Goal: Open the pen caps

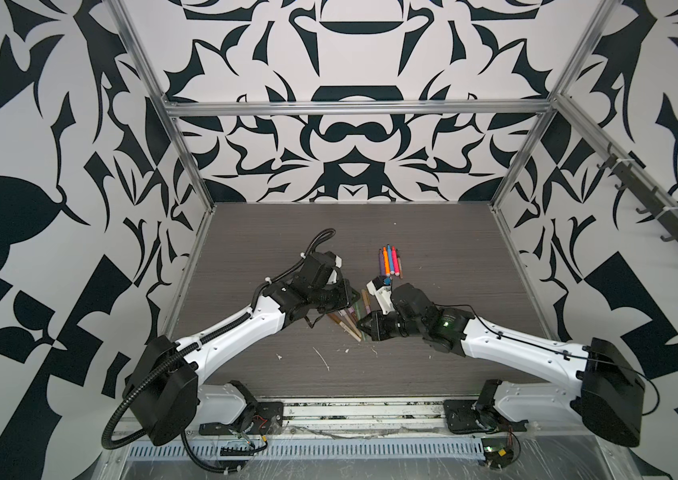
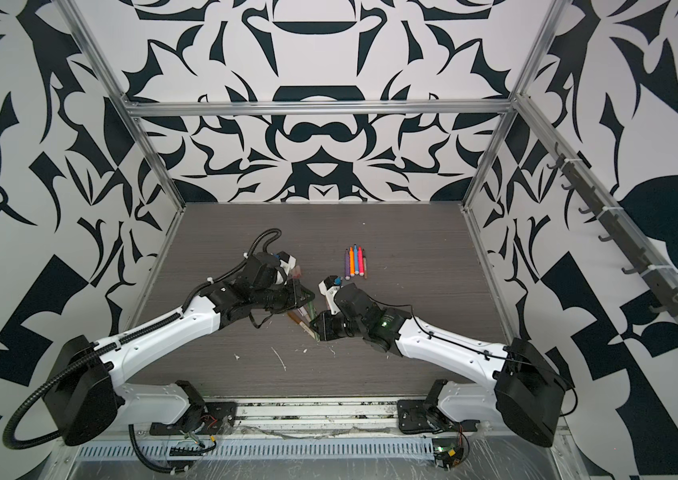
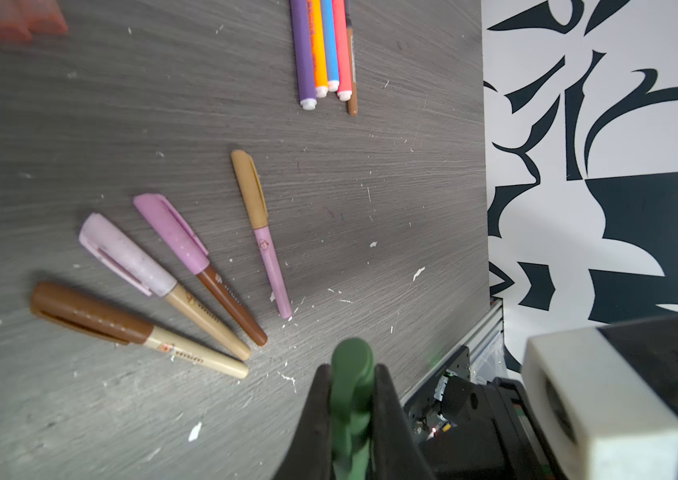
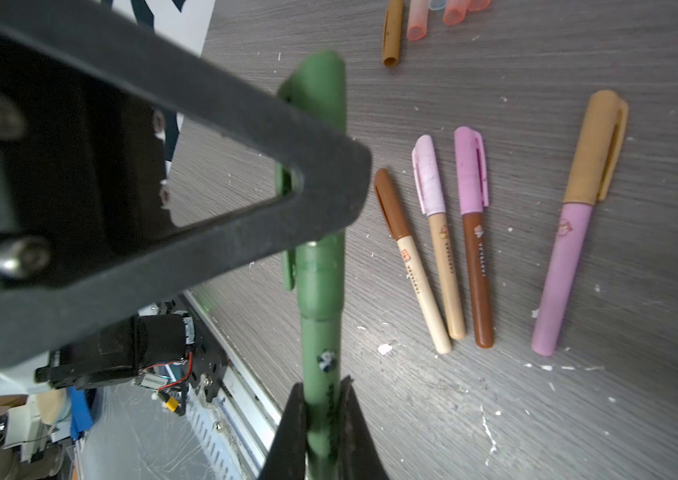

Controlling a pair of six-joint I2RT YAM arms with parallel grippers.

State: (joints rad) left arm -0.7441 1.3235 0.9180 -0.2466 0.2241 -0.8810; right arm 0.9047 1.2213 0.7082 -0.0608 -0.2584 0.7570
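Observation:
The loose brown cap lies outward and below my left gripper. I will next move that gripper outward and down beside it to release the green cap [image 4: 322, 95] with the other caps.
A green pen [image 4: 320, 340] hangs above the table between both grippers. My right gripper [image 4: 322, 382] is shut on its body. My left gripper [image 3: 352, 370] is shut on its green cap [image 4: 322, 95], which sits on the pen's end. In both top views the two grippers [image 1: 354, 297] [image 1: 365, 325] meet at mid-table over the pens. Several capped pens lie fanned out beneath: brown cap [image 3: 88, 313], pale pink cap [image 3: 125, 253], lilac-pink cap [image 3: 171, 232], tan cap [image 3: 250, 187].
A tidy row of uncapped pens [image 1: 389, 262] in purple, orange, blue, pink-red and brown lies farther back. Loose caps [image 4: 416, 20] lie beyond the left arm, a brown one [image 4: 393, 33] among them. White flecks [image 1: 322, 359] dot the table's front.

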